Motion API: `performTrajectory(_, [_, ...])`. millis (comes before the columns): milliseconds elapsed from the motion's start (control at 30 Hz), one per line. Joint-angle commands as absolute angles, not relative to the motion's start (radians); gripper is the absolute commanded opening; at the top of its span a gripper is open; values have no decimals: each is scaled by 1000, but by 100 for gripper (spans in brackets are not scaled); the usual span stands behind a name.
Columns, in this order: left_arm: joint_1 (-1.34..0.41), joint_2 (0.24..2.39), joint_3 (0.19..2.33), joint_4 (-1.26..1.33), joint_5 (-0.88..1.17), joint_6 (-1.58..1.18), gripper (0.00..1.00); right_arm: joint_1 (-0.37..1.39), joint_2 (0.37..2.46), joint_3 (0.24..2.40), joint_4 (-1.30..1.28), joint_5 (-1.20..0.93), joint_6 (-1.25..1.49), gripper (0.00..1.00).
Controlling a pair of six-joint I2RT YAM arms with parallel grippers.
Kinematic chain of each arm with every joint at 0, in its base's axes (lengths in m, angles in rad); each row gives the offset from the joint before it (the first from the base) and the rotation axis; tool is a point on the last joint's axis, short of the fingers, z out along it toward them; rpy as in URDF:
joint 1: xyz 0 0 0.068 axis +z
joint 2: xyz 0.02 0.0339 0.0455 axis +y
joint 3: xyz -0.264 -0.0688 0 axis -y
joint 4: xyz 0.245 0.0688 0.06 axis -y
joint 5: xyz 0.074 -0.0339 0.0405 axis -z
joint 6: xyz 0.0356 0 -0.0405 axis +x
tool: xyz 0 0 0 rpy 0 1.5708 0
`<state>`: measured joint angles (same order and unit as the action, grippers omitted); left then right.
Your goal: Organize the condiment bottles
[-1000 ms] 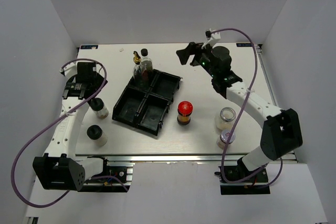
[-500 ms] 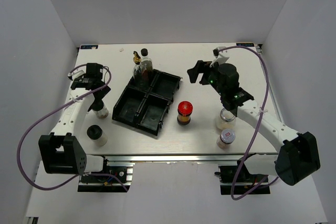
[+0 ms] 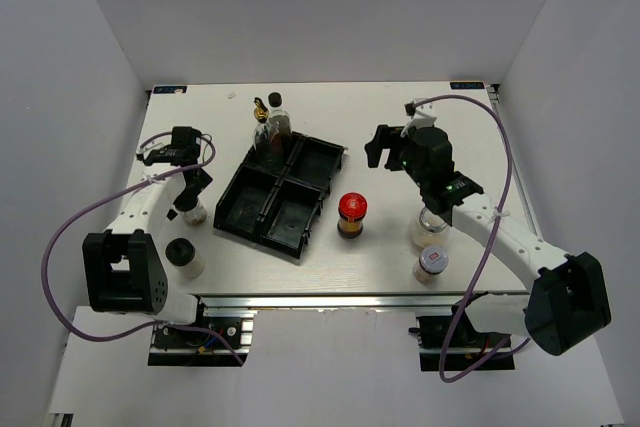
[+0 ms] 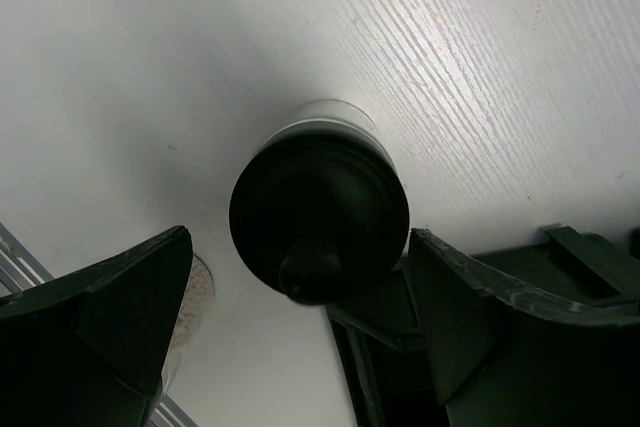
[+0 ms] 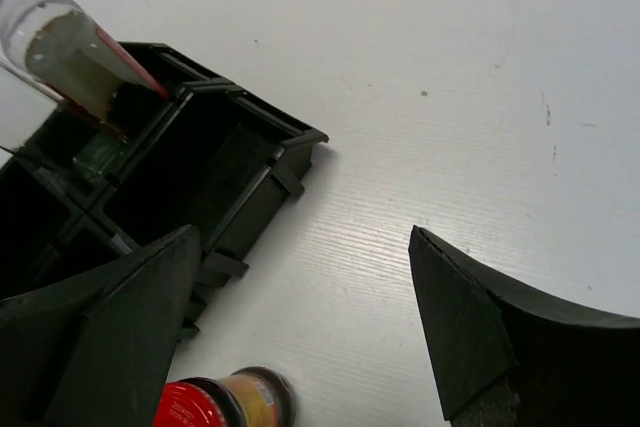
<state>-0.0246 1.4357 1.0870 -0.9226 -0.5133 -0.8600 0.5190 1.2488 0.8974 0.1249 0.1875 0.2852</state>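
Note:
I will next lower my left gripper slightly around the white bottle's cap, which is already between its spread fingers, and then close it on the cap.
My left gripper hangs open over a white black-capped bottle. In the left wrist view its black cap sits between the spread fingers of my left gripper, untouched. A second white black-capped bottle stands nearer. A tall gold-capped bottle and a dark black-capped one stand at the tray's far corner. The red-lidded jar stands right of the tray. My right gripper is open and empty above bare table. Two silver-lidded jars stand near the right arm.
The black four-compartment tray lies skewed at mid table. In the right wrist view a clear bottle rises out of its far compartment. The right forearm passes over the farther silver-lidded jar. White walls close in the table on three sides.
The left gripper has swung right and nearer, coming over the white bottle. The right gripper has drawn back from the far side toward the table's middle. Both stayed open.

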Motion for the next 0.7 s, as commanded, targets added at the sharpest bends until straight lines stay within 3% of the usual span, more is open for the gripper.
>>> performTrajectory(0, [-9, 1451, 1081, -888, -532, -879, 98, 508, 1212, 884, 127, 224, 275, 89])
performTrajectory(200, [-5, 1491, 1080, -876, -535, -893, 98, 500, 1198, 874, 126, 222, 270, 89])
performTrajectory(300, [-5, 1496, 1080, -858, -522, -887, 92, 496, 1193, 870, 126, 224, 270, 89])
performTrajectory(333, [-5, 1496, 1081, -848, -523, -884, 85, 495, 1192, 868, 126, 225, 270, 89])
performTrajectory(500, [-5, 1512, 1101, -838, -506, -874, 73, 489, 1183, 868, 106, 230, 265, 89])
performTrajectory(667, [-3, 1531, 1158, -870, -505, -859, 44, 483, 1125, 847, 90, 275, 261, 89])
